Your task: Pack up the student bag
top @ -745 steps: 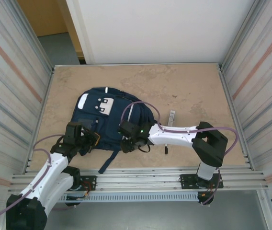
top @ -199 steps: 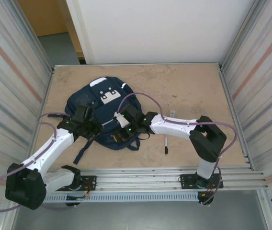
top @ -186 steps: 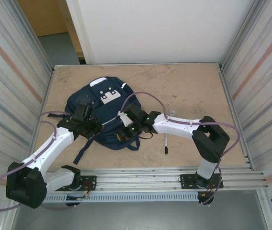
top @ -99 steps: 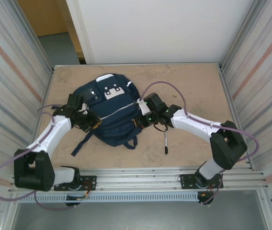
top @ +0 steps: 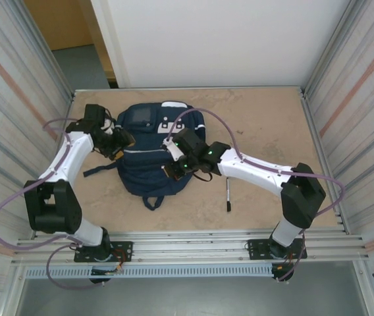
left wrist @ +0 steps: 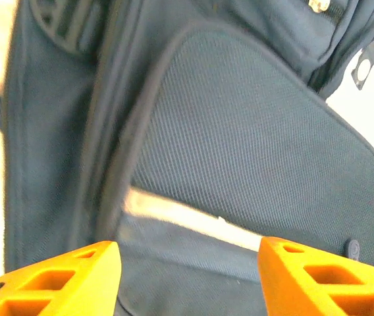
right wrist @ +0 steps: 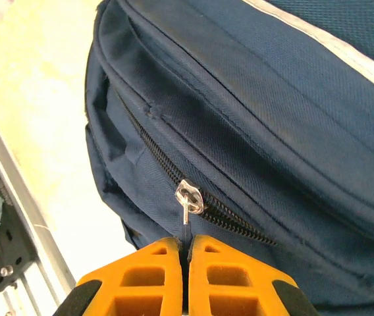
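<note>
The zipper's slider sits partway along, so the robot's right gripper needs to draw the zipper pull [right wrist: 187,220] back toward the bag's near edge [right wrist: 111,187], which lies back from the gripper, and then release it.
The student bag [top: 149,161], navy with white patches and a light stripe, lies flat at the back left of the table. My left gripper [top: 117,141] is at its left edge, open, with its orange fingers [left wrist: 55,280] spread over the mesh side panel [left wrist: 240,151] and nothing between them. My right gripper [top: 175,164] sits on the bag's right side. It is shut on the zipper pull [right wrist: 187,220] that hangs from the metal slider [right wrist: 190,195] of a closed zipper.
A light pen with a dark tip [top: 228,195] lies on the table to the right of the bag. A bag strap [top: 98,170] trails off to the left and a loop [top: 153,201] points toward the front. Ribbed metal walls [top: 16,112] close in both sides.
The bag has turned clockwise, its white-patched end swinging toward the back right. My left gripper has opened and let go of the fabric. The right stays shut on the zipper pull.
</note>
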{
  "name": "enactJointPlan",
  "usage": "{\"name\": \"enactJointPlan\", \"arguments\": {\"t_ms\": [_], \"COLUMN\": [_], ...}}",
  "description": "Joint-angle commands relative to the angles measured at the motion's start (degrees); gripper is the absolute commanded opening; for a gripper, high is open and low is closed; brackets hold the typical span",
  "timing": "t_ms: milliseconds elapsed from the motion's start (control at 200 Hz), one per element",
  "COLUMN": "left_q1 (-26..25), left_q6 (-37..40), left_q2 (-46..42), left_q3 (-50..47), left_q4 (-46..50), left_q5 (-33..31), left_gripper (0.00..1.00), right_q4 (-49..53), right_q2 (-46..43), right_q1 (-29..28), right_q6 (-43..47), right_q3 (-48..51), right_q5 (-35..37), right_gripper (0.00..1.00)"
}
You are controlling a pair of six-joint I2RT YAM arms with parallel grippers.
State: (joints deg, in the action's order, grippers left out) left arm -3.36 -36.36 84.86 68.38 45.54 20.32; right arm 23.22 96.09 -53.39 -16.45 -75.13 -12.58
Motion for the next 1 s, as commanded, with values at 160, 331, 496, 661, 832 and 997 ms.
{"name": "enactJointPlan", "arguments": {"t_ms": [160,331,496,661,832,997], "left_q1": [-5.6,-7.5,-10.9,-11.7,-14.6,-14.9], "left_q6": [-6.9,-15.7,-21.6,-24.8,-26.0,-27.4], "left_q2": [-15.4,-22.6,-23.0,-22.4,-23.6,-23.9], "left_q3": [-14.8,-22.2,-24.7,-24.3,-22.9,-25.7], "left_q4": [4.8,-2.4,-6.5,-8.4,-7.0,-7.6], "left_q5": [-0.8,0.4,-1.9,-5.1,-12.2,-12.6], "left_gripper": [0.63,0.67,0.68,0.6,0.48,0.14], "right_q4": [0.3,-0.6,-1.5,-4.8,-8.2,-8.2], "right_q2": [3.0,4.4,5.3,5.2,5.4,5.2], "right_q1": [-3.6,-5.2,-6.5,-8.8,-10.7,-10.9], "right_q6": [-3.8,-4.2,-4.4,-6.0,-10.5,-11.2], "right_q3": [-5.2,-5.9,-6.5,-4.9,-3.2,-2.3], "right_q5": [-3.5,-4.6,-4.3,-4.5,-7.2,-5.8], "right_gripper": [0.01,0.0,0.0,0.0,0.0,0.02]}}
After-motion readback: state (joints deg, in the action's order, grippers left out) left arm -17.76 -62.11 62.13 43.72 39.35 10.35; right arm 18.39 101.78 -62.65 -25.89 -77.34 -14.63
